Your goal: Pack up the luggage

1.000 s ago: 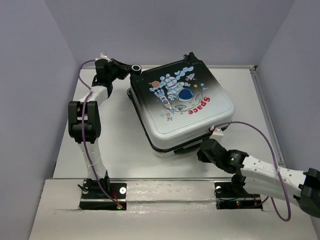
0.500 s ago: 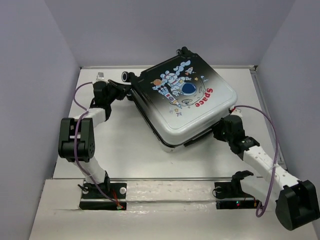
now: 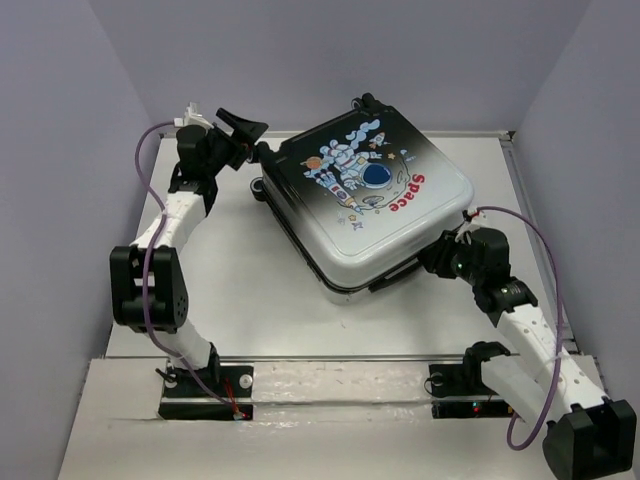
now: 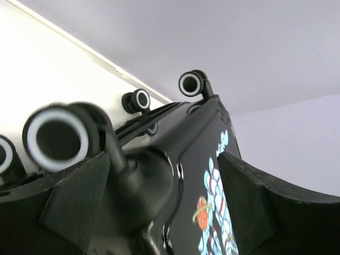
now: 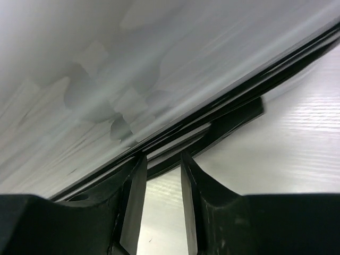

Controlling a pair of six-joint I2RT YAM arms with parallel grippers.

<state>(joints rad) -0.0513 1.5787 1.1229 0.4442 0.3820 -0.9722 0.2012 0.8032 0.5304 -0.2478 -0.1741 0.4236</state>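
Observation:
Next, my left gripper moves its wide-open fingers to the right in the top view to the luggage's black wheel housing (image 3: pixel 266 154) (image 4: pixel 143 186) and closes on it.
The luggage (image 3: pixel 370 200) lies shut on the table, its white-to-black shell with the astronaut print and red "Space" facing up; its black end points to the back left. My left gripper (image 3: pixel 248 130) is open at that back-left corner. In the left wrist view a black wheel housing (image 4: pixel 143 186) sits between the wide-apart fingers of the left gripper (image 4: pixel 162 159), with the white-rimmed wheel (image 4: pixel 56 139) just beside it. My right gripper (image 3: pixel 438 256) is at the white shell's front-right edge. In the right wrist view the right gripper (image 5: pixel 162 159) shows a narrow gap with nothing in it, its tips against the luggage's (image 5: pixel 133 64) dark seam.
The white table (image 3: pixel 230 270) is boxed in by lilac walls at the back and both sides. Two more wheels (image 4: pixel 191 84) stick up at the luggage's far end. A raised strip (image 3: pixel 330 358) runs across the table in front of the arm bases.
The luggage has turned and shifted toward the back right. My left gripper let go of the wheel, opened wide and rose. My right arm swung from the front to the luggage's right edge.

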